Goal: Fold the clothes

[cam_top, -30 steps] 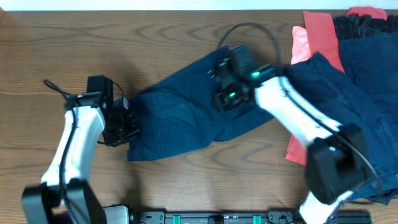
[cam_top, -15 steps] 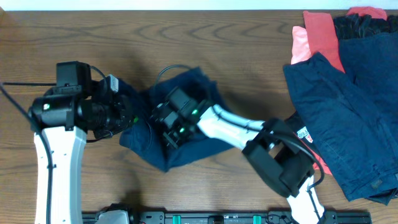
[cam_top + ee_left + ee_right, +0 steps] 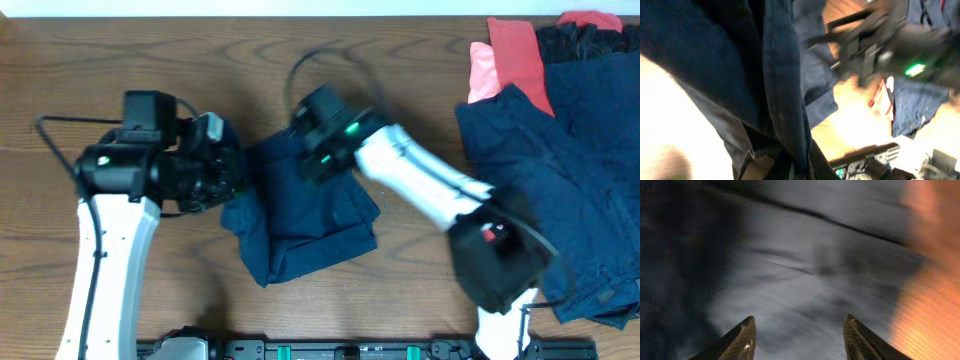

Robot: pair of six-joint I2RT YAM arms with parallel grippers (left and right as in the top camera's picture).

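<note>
My left gripper goes to the right in the overhead view, over the garment's flat part [image 3: 298, 192] [image 3: 814, 75], next and releases, since the held fold still hangs beside that part.
A dark navy garment [image 3: 300, 215] lies bunched in a rough fold at the table's middle. My left gripper [image 3: 228, 178] is at its left edge, shut on a fold of the navy fabric [image 3: 785, 115], which hangs across the left wrist view. My right gripper [image 3: 312, 158] is over the garment's top edge. Its fingers [image 3: 799, 330] are spread open with nothing between them, just above the navy cloth [image 3: 805, 270]. More clothes are piled at the right: a large navy piece [image 3: 560, 190], a salmon-pink one [image 3: 484, 72], a red one [image 3: 520, 55] and a black one [image 3: 580, 40].
The wooden table [image 3: 120, 70] shows bare to the left and along the back. A black rail [image 3: 350, 350] runs along the front edge. The right arm's cable [image 3: 330, 55] loops above the garment.
The navy garment has gone from spread out to held up at its left end. My right gripper moved left over it, then back up to its top edge, open. My left gripper moved right with the cloth's edge.
</note>
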